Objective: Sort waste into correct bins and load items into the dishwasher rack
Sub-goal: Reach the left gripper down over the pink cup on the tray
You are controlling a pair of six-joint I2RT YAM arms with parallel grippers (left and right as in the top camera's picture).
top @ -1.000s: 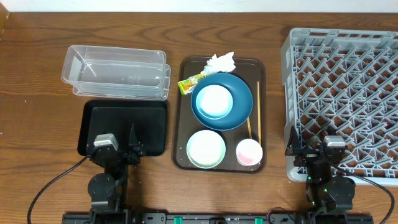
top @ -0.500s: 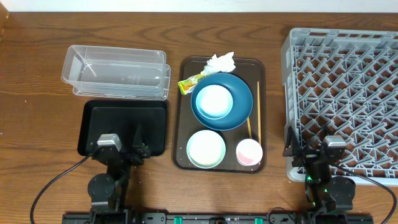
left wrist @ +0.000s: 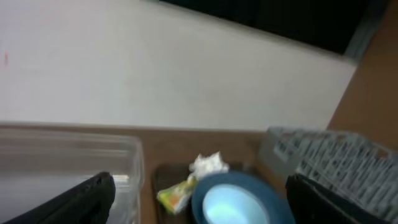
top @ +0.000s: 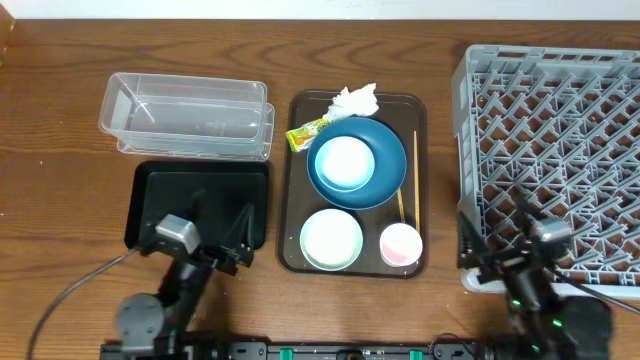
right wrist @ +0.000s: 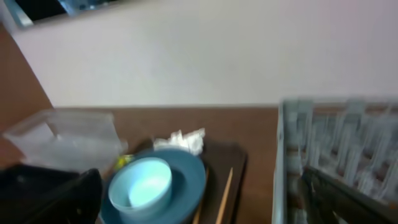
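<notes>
The upright pink cup is to the right of my left gripper in the overhead view, so my left gripper next needs to swing across and tip down onto its bowl-side rim (top: 382, 242).
On the brown serving tray (top: 290, 200) lie a crumpled white tissue (top: 355, 99) and a yellow-green wrapper (top: 308, 133). Beside them sits a blue dish (top: 385, 170) with a white bowl (top: 344, 162) in it. A green-rimmed bowl (top: 331, 239), a pink cup (top: 400, 244) and wooden chopsticks (top: 416, 185) are there too. The clear tub (top: 185, 117) and black tray (top: 165, 195) are at the left, the grey rack (top: 555, 130) at the right. My left gripper (top: 222, 225) hangs open over the black tray. My right gripper (top: 495, 238) is open at the rack's near left corner. Both hold nothing.
The left wrist view is blurred: the blue dish (left wrist: 233, 199), tissue (left wrist: 208, 165) and wrapper (left wrist: 174, 196) show between the open fingers. The right wrist view shows the white bowl (right wrist: 142, 185), a chopstick (right wrist: 222, 193) and the rack (right wrist: 336, 149). A white wall runs behind the table.
Both arms have started to move. The left gripper has swung right over the black tray; the right gripper has shifted and tilted at the rack's corner. All objects are unmoved.
</notes>
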